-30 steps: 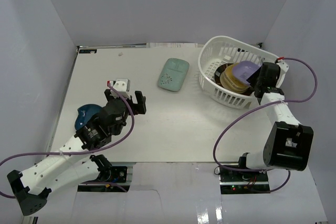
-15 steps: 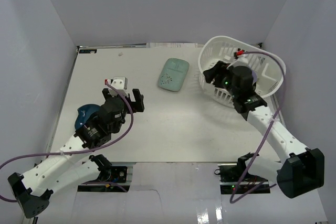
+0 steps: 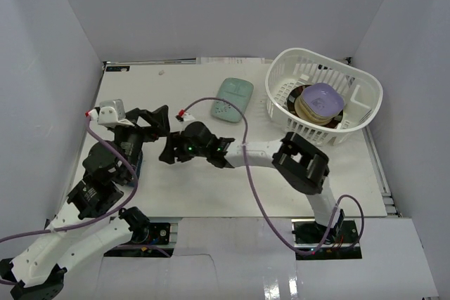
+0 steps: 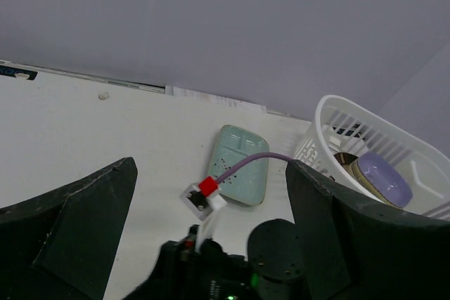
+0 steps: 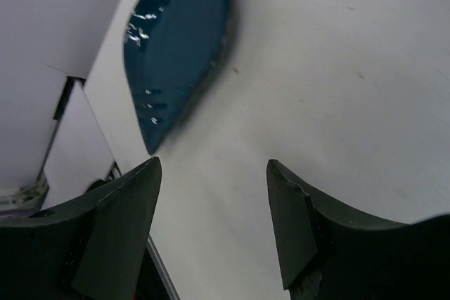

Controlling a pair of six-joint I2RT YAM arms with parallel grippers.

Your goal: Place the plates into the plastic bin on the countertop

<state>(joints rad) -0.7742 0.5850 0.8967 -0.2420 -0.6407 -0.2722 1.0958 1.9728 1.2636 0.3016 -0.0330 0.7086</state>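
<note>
My right gripper is open and will slide its fingers left in the top view around the dark blue plate's near rim (image 3: 140,165) (image 5: 202,86), which faces it from that side.
The white plastic bin (image 3: 280,100) stands at the back right of the countertop (image 3: 176,86) and holds stacked plates, a purple one (image 3: 322,96) on top. A mint oblong plate (image 3: 232,99) lies left of it, also seen from the left wrist as the mint plate (image 4: 239,173) beside the bin (image 4: 330,114). A dark blue plate (image 5: 179,40) lies just ahead of my right gripper (image 5: 214,201), which is open and empty. In the top view the right gripper (image 3: 169,151) reaches far left across the table. My left gripper (image 3: 153,123) is open and empty, raised above the right wrist.
The right arm (image 3: 260,151) lies low across the middle of the countertop, its purple cable (image 3: 242,117) looping over it. White walls close in the table on three sides. The left arm (image 3: 91,187) covers the table's left part.
The right arm has swung from the bin across to the left-centre of the table, and its jaws have opened. The purple plate stays in the bin. The left gripper drew back leftward.
</note>
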